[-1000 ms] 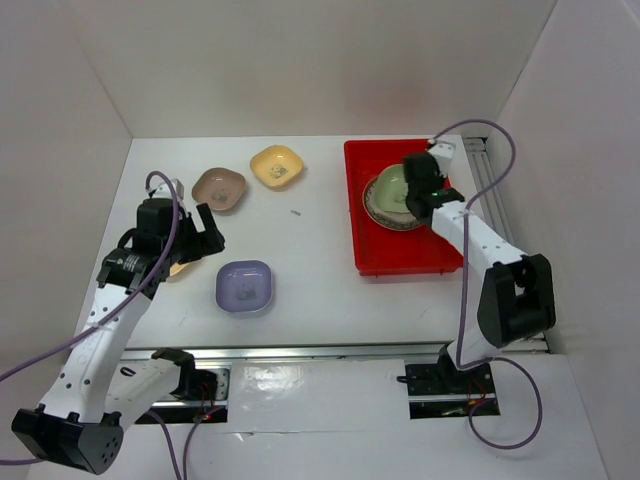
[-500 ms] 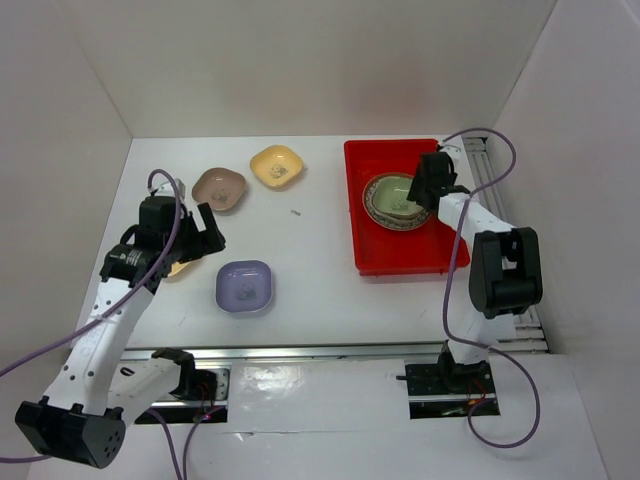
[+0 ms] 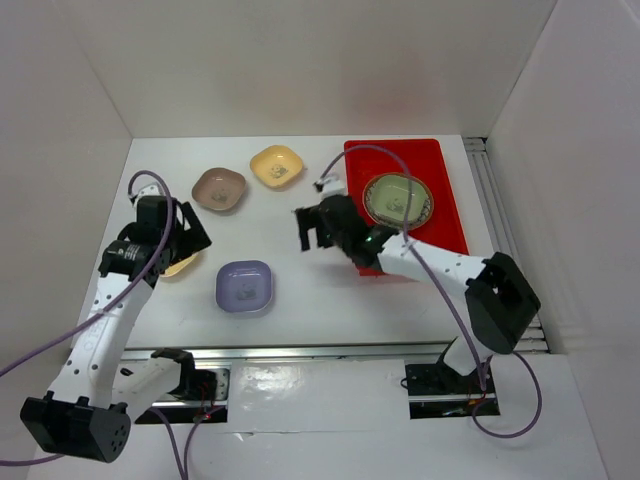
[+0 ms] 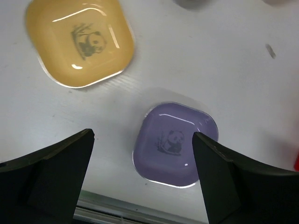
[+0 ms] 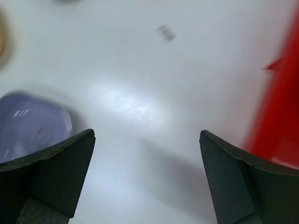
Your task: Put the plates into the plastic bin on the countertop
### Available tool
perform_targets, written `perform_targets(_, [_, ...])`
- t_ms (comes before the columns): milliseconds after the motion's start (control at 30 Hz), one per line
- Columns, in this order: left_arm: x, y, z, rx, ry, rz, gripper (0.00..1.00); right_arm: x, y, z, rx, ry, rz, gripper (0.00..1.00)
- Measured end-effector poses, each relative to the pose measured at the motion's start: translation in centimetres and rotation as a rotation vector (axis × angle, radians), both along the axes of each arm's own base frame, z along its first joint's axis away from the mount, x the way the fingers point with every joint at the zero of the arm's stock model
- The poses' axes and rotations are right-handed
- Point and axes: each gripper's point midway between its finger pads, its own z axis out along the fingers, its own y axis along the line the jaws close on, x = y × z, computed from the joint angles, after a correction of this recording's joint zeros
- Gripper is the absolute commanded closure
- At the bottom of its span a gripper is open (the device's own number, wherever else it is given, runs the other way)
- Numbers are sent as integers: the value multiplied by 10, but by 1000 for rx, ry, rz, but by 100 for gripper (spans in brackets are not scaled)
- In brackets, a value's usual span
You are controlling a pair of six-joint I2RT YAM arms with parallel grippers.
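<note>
The lavender plate is still outside the bin. My right gripper will move left, back toward my base and down next, so that its fingers are on both sides of the plate's bin-side rim.
The red plastic bin sits at the right of the white countertop. A round brown-rimmed plate lies in it with a green dish on top. My right gripper hangs open and empty over bare countertop just left of the bin. A lavender plate lies near the front. My left gripper is open above the table, beside a yellow dish partly hidden by the arm. Both grippers hold nothing.
A brown-pink dish and another yellow dish lie toward the back left. A small dark speck sits mid-table. White walls enclose three sides; a metal rail runs along the front edge.
My right gripper opened, left the green dish on the round plate in the bin, and swung left out over the countertop. My left arm drew slightly back and left.
</note>
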Motion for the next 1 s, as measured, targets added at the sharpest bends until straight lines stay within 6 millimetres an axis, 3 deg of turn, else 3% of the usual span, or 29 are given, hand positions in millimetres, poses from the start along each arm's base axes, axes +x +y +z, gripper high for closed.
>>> perform_targets(100, [-3, 26, -3, 24, 32, 141, 0, -55, 55, -26, -9, 48, 161, 2])
perform_targets(167, [-6, 43, -5, 26, 41, 227, 0, -71, 74, -44, -29, 79, 206, 3])
perform_targets(367, [-13, 76, -5, 2, 44, 377, 0, -77, 101, -111, -117, 181, 237, 6])
perform_targets(467, [-13, 78, -5, -12, 44, 388, 0, -76, 110, -127, -130, 207, 247, 6])
perform_targets(567, [-13, 76, -6, -24, 45, 378, 0, -76, 118, -127, -122, 205, 256, 7])
perform_targets(767, [-11, 72, -6, -42, 45, 359, 0, -72, 137, -105, -110, 126, 231, 6])
perform_targets(1000, [-9, 69, -5, -55, 38, 345, 0, -76, 148, -101, -109, 108, 233, 6])
